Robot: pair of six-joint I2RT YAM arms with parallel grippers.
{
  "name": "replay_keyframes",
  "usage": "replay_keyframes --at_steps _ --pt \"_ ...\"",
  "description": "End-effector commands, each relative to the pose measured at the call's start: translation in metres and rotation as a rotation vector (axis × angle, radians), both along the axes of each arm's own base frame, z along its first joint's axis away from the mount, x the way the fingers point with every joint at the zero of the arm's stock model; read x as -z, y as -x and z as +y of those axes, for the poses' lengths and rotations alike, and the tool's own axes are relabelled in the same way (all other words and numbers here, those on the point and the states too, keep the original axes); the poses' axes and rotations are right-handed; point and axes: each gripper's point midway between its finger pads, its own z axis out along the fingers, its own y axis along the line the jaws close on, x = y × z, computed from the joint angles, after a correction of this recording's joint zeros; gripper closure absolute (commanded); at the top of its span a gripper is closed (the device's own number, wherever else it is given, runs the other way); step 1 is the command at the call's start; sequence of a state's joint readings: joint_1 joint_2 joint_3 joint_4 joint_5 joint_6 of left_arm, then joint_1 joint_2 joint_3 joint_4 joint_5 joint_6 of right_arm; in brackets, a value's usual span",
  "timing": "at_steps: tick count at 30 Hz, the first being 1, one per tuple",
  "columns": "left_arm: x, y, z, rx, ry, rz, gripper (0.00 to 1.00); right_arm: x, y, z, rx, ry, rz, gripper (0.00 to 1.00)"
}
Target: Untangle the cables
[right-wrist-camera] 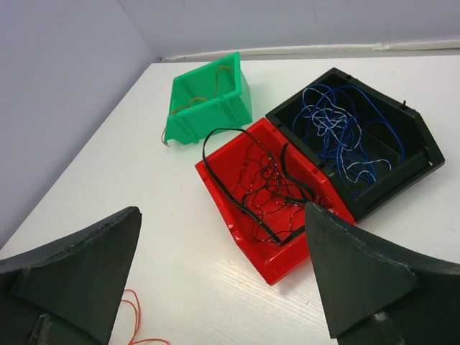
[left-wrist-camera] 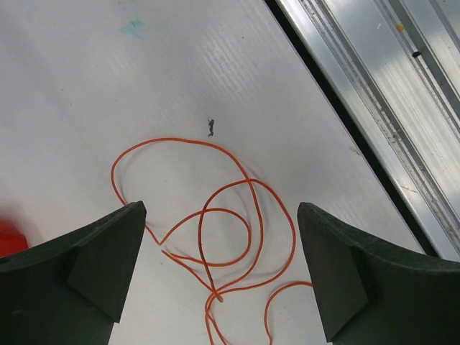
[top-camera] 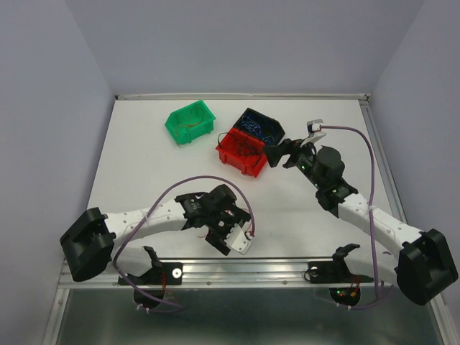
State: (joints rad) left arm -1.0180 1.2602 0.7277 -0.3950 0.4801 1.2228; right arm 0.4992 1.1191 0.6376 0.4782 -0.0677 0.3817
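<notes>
I need to lower my left gripper and move it outward, away from the aluminium bar and onto the crossing parts of the orange-red wire.
A thin orange-red wire [left-wrist-camera: 215, 237] lies in loose crossing loops on the white table, right below my left gripper [left-wrist-camera: 219, 277], which is open and empty above it. A bit of this wire shows in the right wrist view [right-wrist-camera: 133, 316]. My right gripper [right-wrist-camera: 223, 280] is open and empty, just short of the red bin [right-wrist-camera: 302, 262] that holds black wires [right-wrist-camera: 269, 183]. The black bin [right-wrist-camera: 424, 154] holds dark blue wires [right-wrist-camera: 345, 133]. The green bin [right-wrist-camera: 215, 115] holds an orange-brown wire [right-wrist-camera: 190, 106]. In the top view the left gripper [top-camera: 219, 208] is low at the centre and the right gripper [top-camera: 280, 153] is beside the red bin [top-camera: 251, 167].
The three bins stand together at the back centre: the green bin [top-camera: 180, 129], the red bin, the black bin [top-camera: 273, 123]. An aluminium rail [left-wrist-camera: 388, 93] runs along the table's near edge close to the orange-red wire. Purple-grey arm cables [top-camera: 180, 183] loop over both arms.
</notes>
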Motion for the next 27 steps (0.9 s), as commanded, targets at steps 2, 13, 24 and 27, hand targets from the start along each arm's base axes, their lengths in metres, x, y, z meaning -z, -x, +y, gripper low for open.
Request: replay_keyframes --at_steps 2,13,24,27 --pt "0.007 -0.010 -0.007 -0.051 -0.008 -0.030 0.01 -0.002 0.012 0.002 -0.030 -0.007 -0.023 0.00" --pt "0.042 -0.015 0.001 -0.073 -0.132 -0.030 0.01 -0.002 0.013 0.003 -0.039 -0.009 -0.022 0.00" --pt "0.042 -0.049 0.021 -0.187 -0.161 -0.055 0.16 -0.001 0.013 0.004 -0.047 -0.008 -0.021 0.00" --pt "0.046 -0.051 0.030 -0.176 -0.171 -0.014 0.21 -0.001 0.015 0.004 -0.050 -0.009 -0.023 0.00"
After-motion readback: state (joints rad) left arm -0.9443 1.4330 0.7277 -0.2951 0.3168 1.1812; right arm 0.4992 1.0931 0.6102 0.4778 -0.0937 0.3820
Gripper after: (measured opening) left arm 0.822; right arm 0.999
